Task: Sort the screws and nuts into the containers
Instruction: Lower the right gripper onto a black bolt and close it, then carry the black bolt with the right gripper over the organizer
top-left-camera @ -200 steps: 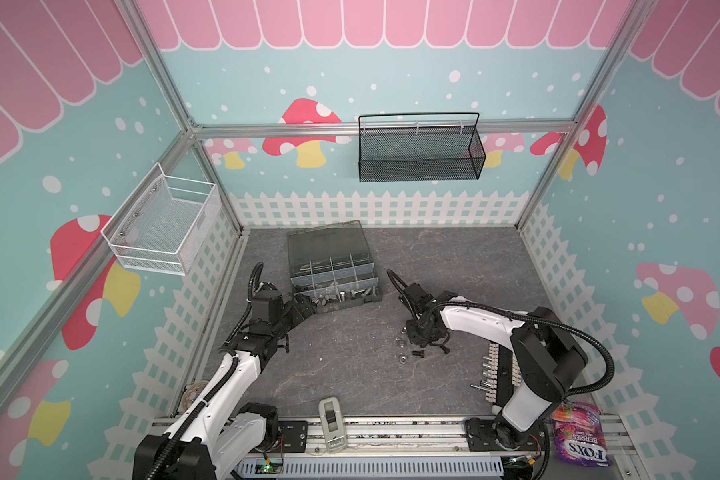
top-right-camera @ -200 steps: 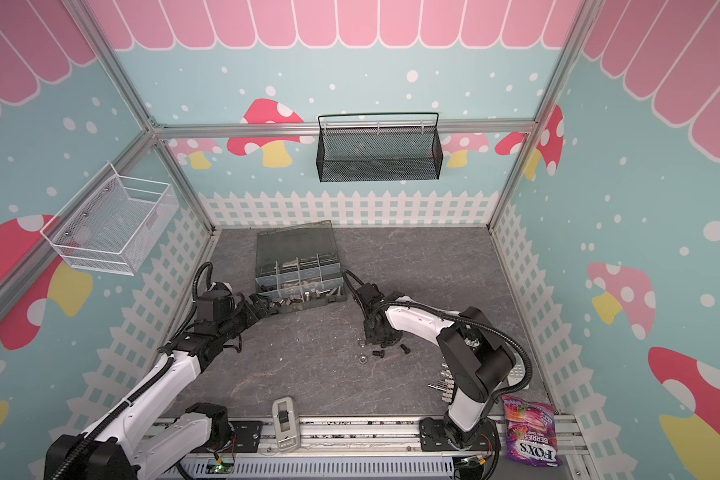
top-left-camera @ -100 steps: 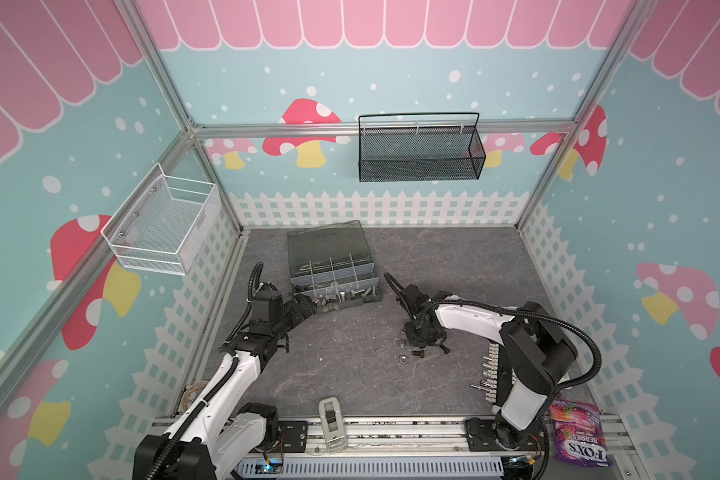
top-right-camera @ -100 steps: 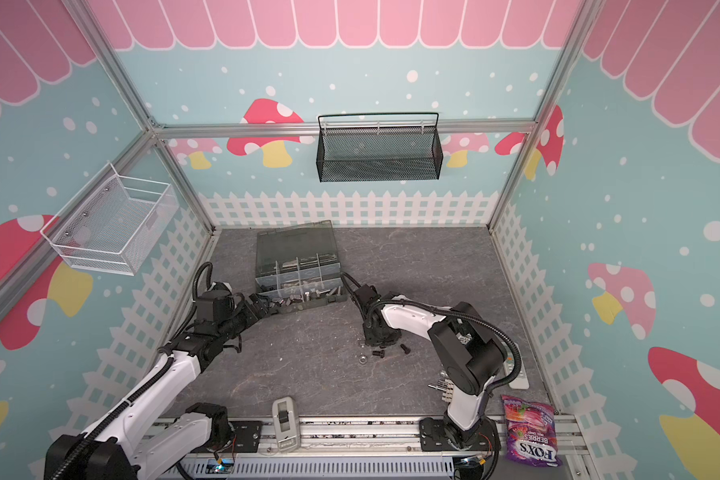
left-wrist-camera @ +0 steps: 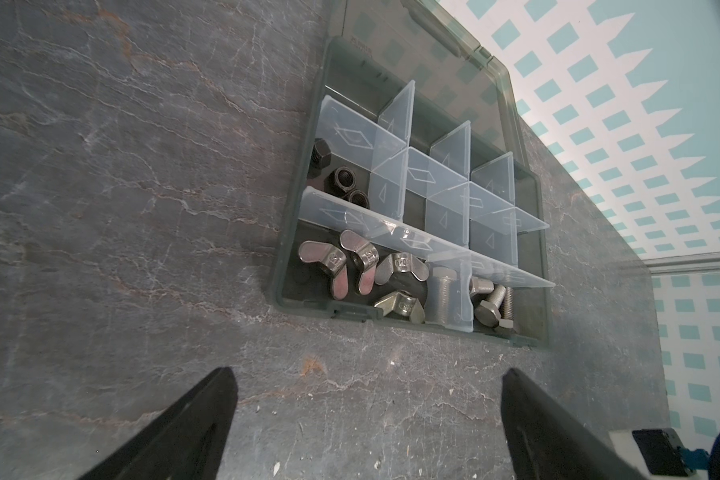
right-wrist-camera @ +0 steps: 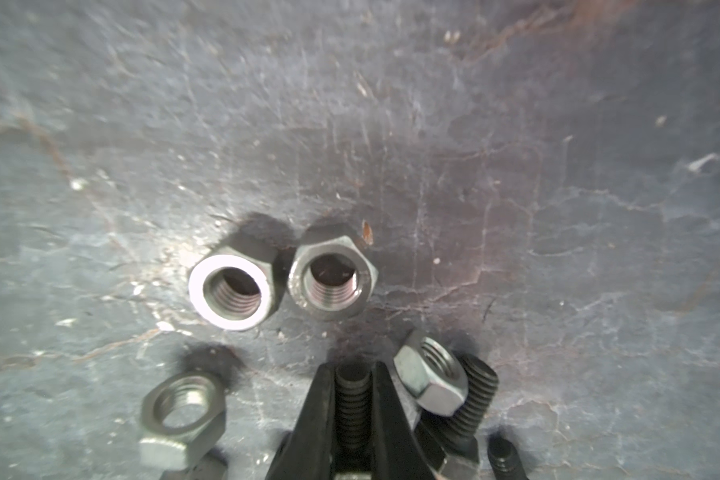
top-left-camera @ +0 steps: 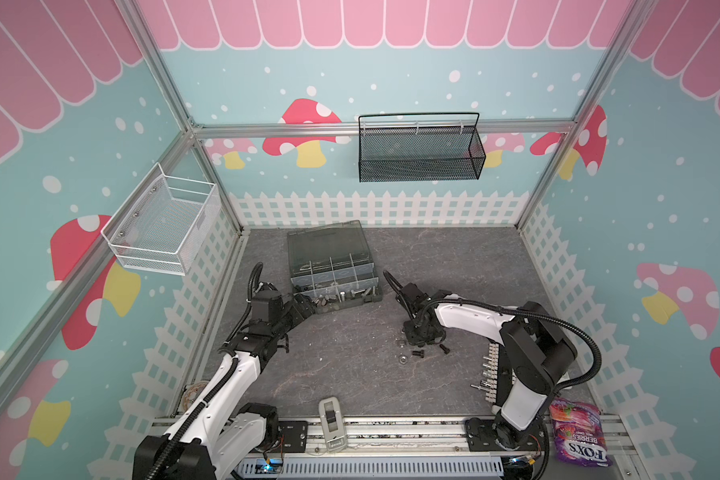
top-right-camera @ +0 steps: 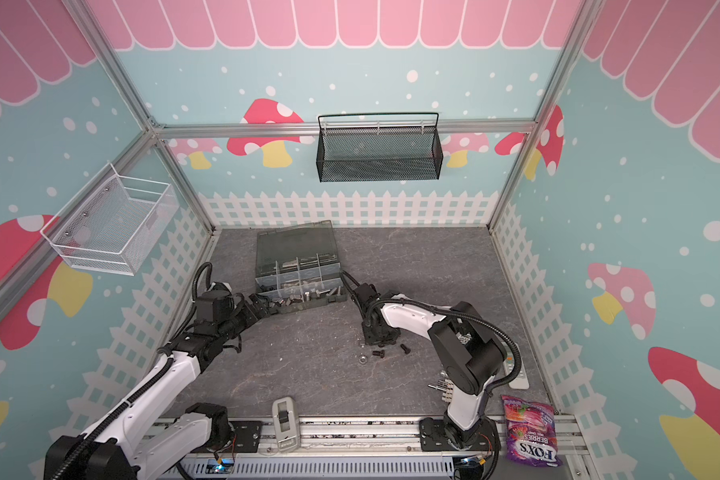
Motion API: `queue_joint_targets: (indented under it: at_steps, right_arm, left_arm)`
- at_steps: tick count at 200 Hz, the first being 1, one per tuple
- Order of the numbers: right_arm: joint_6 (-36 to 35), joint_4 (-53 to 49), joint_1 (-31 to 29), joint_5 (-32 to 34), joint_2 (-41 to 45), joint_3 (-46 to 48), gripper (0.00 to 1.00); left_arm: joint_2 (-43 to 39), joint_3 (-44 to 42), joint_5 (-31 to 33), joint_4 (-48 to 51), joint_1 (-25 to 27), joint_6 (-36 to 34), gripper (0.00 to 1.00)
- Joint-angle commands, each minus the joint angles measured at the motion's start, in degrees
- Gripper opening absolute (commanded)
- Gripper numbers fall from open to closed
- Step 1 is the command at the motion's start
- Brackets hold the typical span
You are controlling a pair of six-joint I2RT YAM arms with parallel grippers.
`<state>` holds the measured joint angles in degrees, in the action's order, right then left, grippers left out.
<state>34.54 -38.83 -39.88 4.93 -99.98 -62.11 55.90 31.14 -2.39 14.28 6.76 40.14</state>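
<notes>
The empty end container behind the silver screws lies outward of my right gripper, so it should rise, move there and release the screw over it.
In the right wrist view my right gripper (right-wrist-camera: pixel 352 368) is shut on a black screw (right-wrist-camera: pixel 352 399), the threaded shaft clamped between the two fingers, low over the table. Around it lie several silver hex nuts (right-wrist-camera: pixel 231 291) (right-wrist-camera: pixel 331 276) and a second black screw (right-wrist-camera: pixel 472 399). Both top views show this gripper (top-left-camera: pixel 420 336) (top-right-camera: pixel 377 338) over the loose pile, with black screws (top-left-camera: pixel 417 353) and a nut (top-left-camera: pixel 402 359) beside it. My left gripper (left-wrist-camera: pixel 368 378) (top-left-camera: pixel 304 303) stands open and empty just short of the organizer's containers (left-wrist-camera: pixel 283 266) (top-left-camera: pixel 333 266). These hold wing nuts (left-wrist-camera: pixel 362 262), black nuts (left-wrist-camera: pixel 344 178) and silver screws (left-wrist-camera: pixel 491 303).
The organizer's smoky lid (top-left-camera: pixel 325 239) stands open toward the back. A white terminal strip (top-left-camera: pixel 489 374) lies by the right arm's base and a candy bag (top-left-camera: pixel 578 432) at the front right. A black mesh basket (top-left-camera: pixel 418 151) and a white wire basket (top-left-camera: pixel 163 228) hang on the walls.
My right gripper has closed its fingers onto the black screw, staying over the same pile. The left arm has not moved.
</notes>
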Motion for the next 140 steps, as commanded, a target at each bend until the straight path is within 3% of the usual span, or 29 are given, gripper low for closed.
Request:
queue_joint_targets:
  at_steps: [1, 71, 140]
  right_arm:
    - [-0.25, -1.23, -0.49, 0.56, 3.91, -3.36, 0.00]
    - [-4.80, 0.42, -0.46, 2.85, 0.44, -17.86, 0.00]
    - [-9.96, 3.50, -0.38, 2.21, -15.10, -38.01, 0.00]
  left_arm:
    - [-1.03, -0.56, 0.81, -0.48, -0.42, 0.72, 1.00]
    - [-0.88, -0.75, 0.73, -0.66, -0.36, 0.75, 1.00]
    - [-1.15, -0.90, 0.57, -0.71, -0.38, 0.66, 1.00]
